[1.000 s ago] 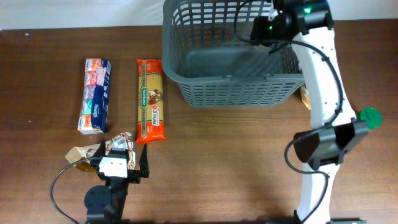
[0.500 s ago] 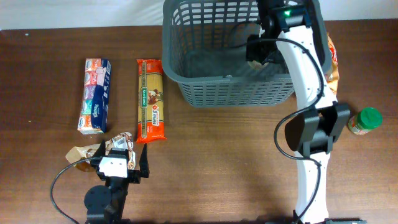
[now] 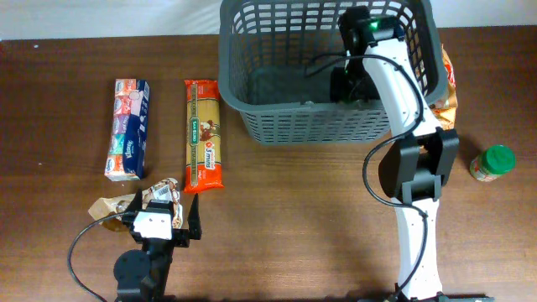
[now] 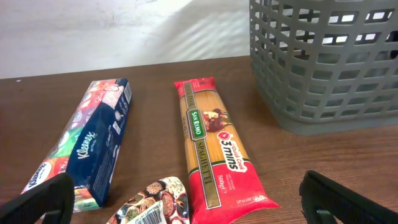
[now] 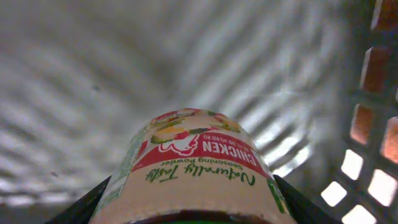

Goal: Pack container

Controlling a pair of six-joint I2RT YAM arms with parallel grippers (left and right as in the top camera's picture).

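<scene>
The bottom of the basket is close below my right gripper and the jar. My right gripper should go down further toward the basket's bottom next and release the jar there.
The dark grey lattice basket (image 3: pixel 252 122) stands at the back centre of the table. My right gripper (image 3: pixel 348 84) reaches down inside it near the right wall and is shut on a jar of chicken seasoning powder (image 5: pixel 193 168). The right wrist view shows the jar just above the basket's floor (image 5: pixel 93 74). My left gripper (image 3: pixel 159 225) rests open and empty at the front left, over a patterned packet (image 4: pixel 161 202). The basket also shows in the left wrist view (image 4: pixel 323 68).
A red spaghetti pack (image 3: pixel 204 136) and a blue Kleenex box (image 3: pixel 127 128) lie left of the basket. A green-lidded jar (image 3: pixel 492 163) stands at the right. An orange bag (image 3: pixel 447 84) lies to the right of the basket.
My right arm has swung left and lowered into the basket with the jar. The green-lidded jar on the table at the right is now uncovered. The left arm has not moved.
</scene>
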